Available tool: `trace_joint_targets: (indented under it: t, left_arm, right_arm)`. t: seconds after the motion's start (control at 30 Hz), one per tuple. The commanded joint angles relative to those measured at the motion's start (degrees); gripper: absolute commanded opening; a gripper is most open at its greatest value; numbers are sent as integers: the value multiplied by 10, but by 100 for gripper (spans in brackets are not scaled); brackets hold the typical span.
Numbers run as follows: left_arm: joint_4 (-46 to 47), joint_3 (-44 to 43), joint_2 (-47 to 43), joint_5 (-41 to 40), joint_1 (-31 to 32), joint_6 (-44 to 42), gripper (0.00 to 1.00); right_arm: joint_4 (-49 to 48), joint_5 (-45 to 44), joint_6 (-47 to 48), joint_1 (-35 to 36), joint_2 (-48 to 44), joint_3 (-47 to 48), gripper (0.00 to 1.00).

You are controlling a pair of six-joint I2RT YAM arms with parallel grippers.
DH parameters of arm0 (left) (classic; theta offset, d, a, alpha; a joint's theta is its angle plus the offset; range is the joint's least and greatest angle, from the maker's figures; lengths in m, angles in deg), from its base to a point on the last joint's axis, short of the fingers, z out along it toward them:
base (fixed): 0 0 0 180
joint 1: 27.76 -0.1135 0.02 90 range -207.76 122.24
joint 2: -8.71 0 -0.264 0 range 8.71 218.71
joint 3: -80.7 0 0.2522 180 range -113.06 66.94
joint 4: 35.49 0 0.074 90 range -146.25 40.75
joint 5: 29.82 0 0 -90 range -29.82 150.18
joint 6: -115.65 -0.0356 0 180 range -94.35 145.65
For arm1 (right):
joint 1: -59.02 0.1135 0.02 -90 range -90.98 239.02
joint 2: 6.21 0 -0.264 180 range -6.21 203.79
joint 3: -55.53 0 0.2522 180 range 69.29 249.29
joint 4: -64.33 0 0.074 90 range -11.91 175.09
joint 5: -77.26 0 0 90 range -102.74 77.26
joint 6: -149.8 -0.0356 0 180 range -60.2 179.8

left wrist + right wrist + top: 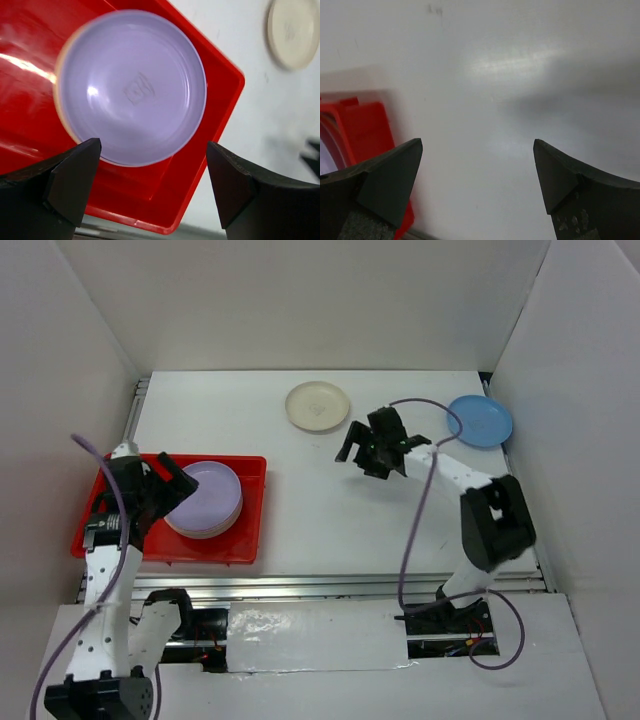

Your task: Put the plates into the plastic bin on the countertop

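The cream plate, still outside the bin, lies outward and below, so my right gripper should next reach outward and down onto its rim facing the blue plate.
The red plastic bin (pixel 100 525) sits at the left of the white countertop (pixel 330 510) and holds a stack of plates with a purple plate (pixel 205 495) on top. A cream plate (pixel 318 406) and a blue plate (pixel 480 421) lie on the countertop at the back. My left gripper (pixel 160 488) is open and empty, just above the stack's left edge. In the left wrist view (pixel 152 182) the purple plate (pixel 132 87) lies beyond its fingers. My right gripper (pixel 364 447) is open and empty, between the cream and blue plates; the right wrist view (pixel 477 175) shows bare countertop (pixel 510 75).
White walls close in the table on three sides. Silver rails run along the near edge (pixel 330 585). The bin's corner (pixel 365 125) shows at the left of the right wrist view. The cream plate (pixel 292 32) shows at the top right of the left wrist view.
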Motion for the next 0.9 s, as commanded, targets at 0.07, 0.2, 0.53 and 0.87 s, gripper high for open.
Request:
trace_joint_targets:
  t: [0.07,0.2,0.53,0.87]
  left_arm:
    - [16,-16,27,12,116,-40,99]
    - [15,-25,21,7,172,-50,99]
    - [-11,-55,-6,-41,219,-37,99]
    - [-39,-74,-12,-60,224,-55,99]
  right_arm:
    - [-43,-31,-52,-10,189,199,100]
    - [-80,5,-133,-35,287,260,100]
    - [58,10,-187,-69,503,546,91]
    - [152,-13,-182,-79,565,662,29]
